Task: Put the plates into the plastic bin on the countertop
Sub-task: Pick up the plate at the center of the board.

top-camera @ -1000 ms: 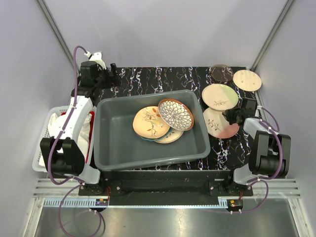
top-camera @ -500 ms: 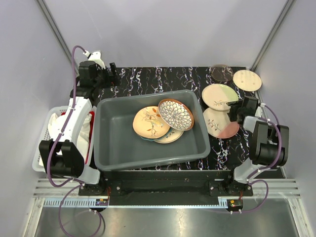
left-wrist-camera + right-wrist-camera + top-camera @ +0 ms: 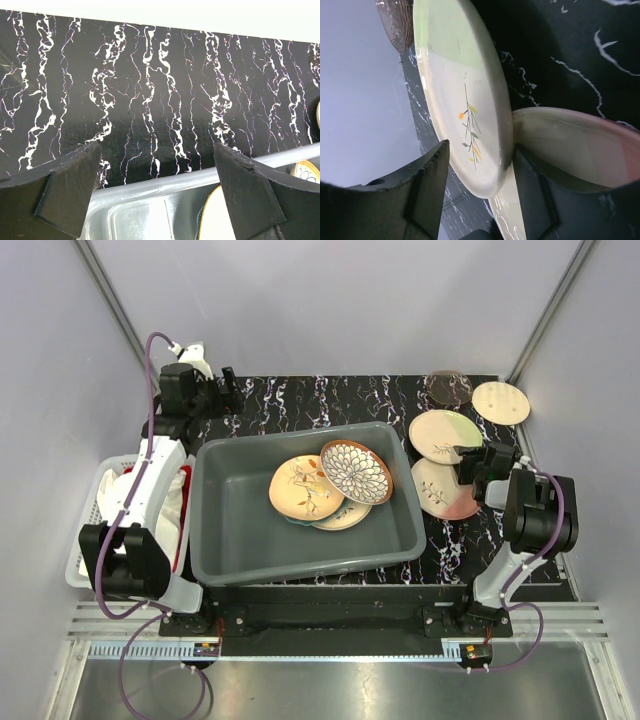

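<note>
My right gripper lowers slightly and closes onto the cream-and-green plate's near rim [image 3: 450, 461] [image 3: 501, 170] next, as that rim already sits between the open fingers.
The grey plastic bin [image 3: 235, 530] sits mid-countertop [image 3: 330, 400] and holds three overlapping plates: a peach sprig one [image 3: 303, 487], a dark patterned one [image 3: 355, 471] and one beneath [image 3: 347, 518]. To its right lie a cream-and-green plate [image 3: 443, 435], a cream-and-pink plate [image 3: 445, 492], a dark clear plate [image 3: 448, 387] and a cream plate [image 3: 500, 402]. My right gripper [image 3: 470, 462] is open, straddling the near rim of the cream-and-green plate [image 3: 465, 90], one finger [image 3: 540, 185] tucked between it and the pink plate [image 3: 570, 145]. My left gripper [image 3: 155, 190] hangs open over the bin's far rim [image 3: 165, 186].
A white mesh basket [image 3: 82, 540] with cloth stands left of the bin beside the left arm. Grey walls close in on both sides. The four loose plates crowd the countertop's right end, near its edge.
The right gripper has opened from shut and pushed forward, so the cream-and-green plate's rim now sits between its fingers. The left arm has not moved.
</note>
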You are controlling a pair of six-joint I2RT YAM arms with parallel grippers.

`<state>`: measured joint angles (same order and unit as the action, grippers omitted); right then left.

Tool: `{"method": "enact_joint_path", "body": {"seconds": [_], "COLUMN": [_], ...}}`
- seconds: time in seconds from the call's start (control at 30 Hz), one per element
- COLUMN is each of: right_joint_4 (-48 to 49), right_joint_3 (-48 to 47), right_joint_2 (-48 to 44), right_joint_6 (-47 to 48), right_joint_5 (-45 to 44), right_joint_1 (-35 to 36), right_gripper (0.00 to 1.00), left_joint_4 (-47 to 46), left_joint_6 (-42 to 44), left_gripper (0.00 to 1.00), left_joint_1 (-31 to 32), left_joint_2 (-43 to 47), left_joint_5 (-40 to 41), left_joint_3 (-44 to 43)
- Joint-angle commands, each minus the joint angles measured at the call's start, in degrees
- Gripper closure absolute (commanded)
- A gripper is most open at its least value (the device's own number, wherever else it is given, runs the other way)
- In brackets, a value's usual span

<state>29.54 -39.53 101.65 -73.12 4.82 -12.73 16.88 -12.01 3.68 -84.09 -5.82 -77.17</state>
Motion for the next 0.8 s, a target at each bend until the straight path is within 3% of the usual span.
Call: {"method": "enact_joint_path", "body": {"seconds": [0.0,0.27,0.43,0.77], "right_joint_4": [2.4,-0.3,-1.3,-10.8], "right_joint_3": [0.9,0.2,0.2,0.2], "right_joint_2": [4.4,4.4,2.4,-14.6], "right_joint_6": [-1.3,-0.3,1.7,2.5], "right_joint_5": [0.5,-1.0,-0.1,0.2], "right_joint_1": [1.4,1.5,1.4,1.4], "right_gripper": [0.40,0.69,1.00,1.00], "left_joint_4": [-2.1,-1.9,-1.9,-2.3], "left_joint_6": [0.8,1.0,1.1,0.8], "left_gripper": [0.01,0.01,0.01,0.01], "left_joint_1": [-0.3,-0.3,-0.3,-0.3], "left_joint_2": [1.5,1.4,1.5,1.7], "left_joint_5": [-0.2,0.0,0.1,-0.3], "left_joint_3": [-1.1,-1.7,-1.6,-1.3]}}
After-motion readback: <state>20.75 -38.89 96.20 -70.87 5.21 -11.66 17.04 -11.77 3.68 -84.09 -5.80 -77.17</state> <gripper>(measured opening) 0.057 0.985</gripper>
